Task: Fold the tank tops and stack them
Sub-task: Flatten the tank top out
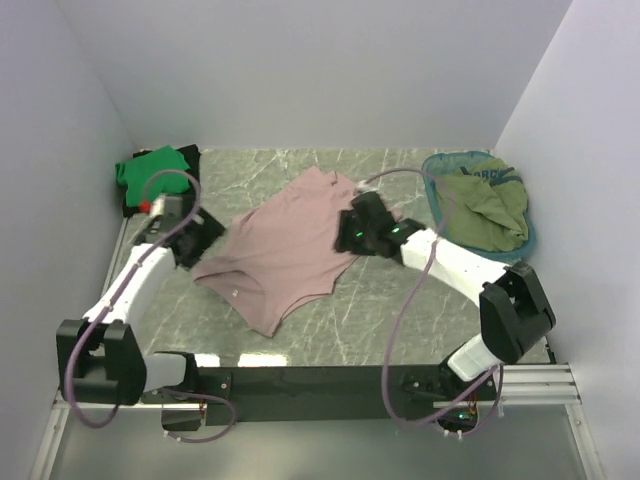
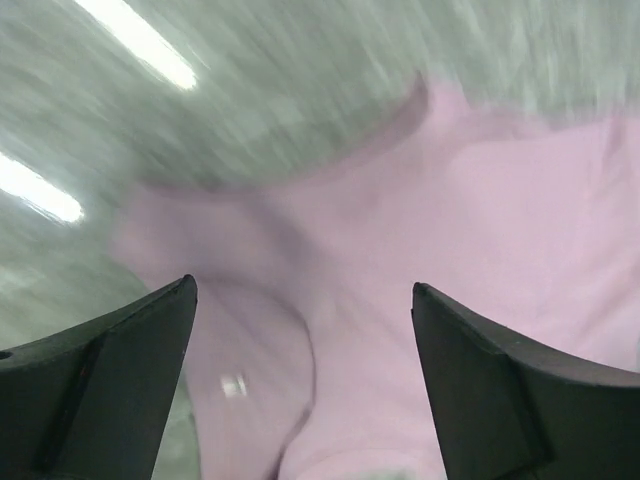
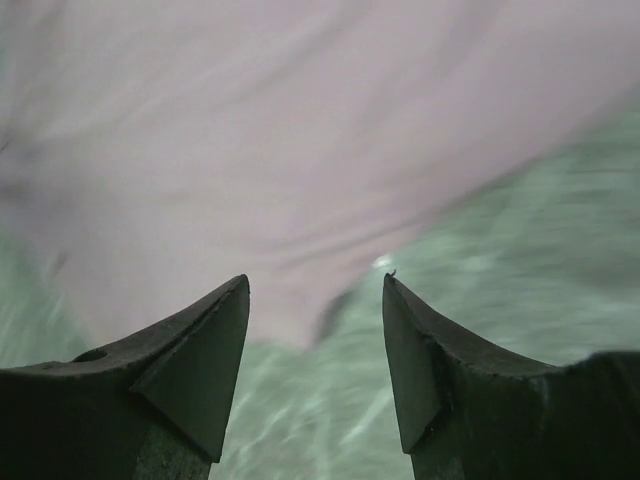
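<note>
The pink top's near tip (image 1: 267, 329) sticks out onto bare marble to my left gripper's right in the top view, so that gripper should move back and down onto it next.
A dusty pink tank top (image 1: 285, 250) lies spread flat on the marble table (image 1: 400, 310). My left gripper (image 1: 205, 232) is open at its left edge; in the left wrist view the pink cloth (image 2: 440, 240) fills the space between the fingers. My right gripper (image 1: 352, 232) is open at its right edge; in the right wrist view the pink cloth (image 3: 300, 140) lies just ahead of the fingertips. A bright green top (image 1: 152, 167) lies folded on a black one (image 1: 188, 155) at the back left. An olive green top (image 1: 485, 208) lies in the basket.
A teal oval basket (image 1: 440, 165) stands at the back right. White walls close in the table on three sides.
</note>
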You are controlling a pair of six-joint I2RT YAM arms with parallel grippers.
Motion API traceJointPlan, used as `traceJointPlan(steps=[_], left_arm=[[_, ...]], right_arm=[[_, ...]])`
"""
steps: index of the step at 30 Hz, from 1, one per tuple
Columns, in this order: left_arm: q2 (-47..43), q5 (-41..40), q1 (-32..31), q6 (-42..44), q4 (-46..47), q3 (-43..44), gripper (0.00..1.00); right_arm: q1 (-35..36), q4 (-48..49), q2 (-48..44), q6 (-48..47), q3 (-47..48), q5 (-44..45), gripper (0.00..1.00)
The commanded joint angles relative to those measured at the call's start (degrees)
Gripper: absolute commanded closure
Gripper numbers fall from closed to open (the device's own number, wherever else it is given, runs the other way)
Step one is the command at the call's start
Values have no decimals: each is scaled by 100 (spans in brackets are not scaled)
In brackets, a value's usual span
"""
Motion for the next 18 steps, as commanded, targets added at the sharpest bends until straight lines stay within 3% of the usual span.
traceJointPlan(steps=[1,4,7,12,18], left_arm=[[-253,-346,-1384,-428,-691,-106,7],[-323,-707,-2248,-1296,-1305,-447,10],[-630,-840,-2532,-2080,-1642,-834,12],[-1131,-515,-2708,-2285,-1696,-1055,10],[-799,30,-3112,-2206,-1196,-1231,12]], right_arm=[[-1040,-163,12,-107,-165,638,37],[-1507,-198,415,-212,169,964,37],[-1946,-286,978,-247,661,1087,38],[-2483,-583,1874,-300,1591,1350,38],[-2685,-865,2666,-326,2540,1439,40]])
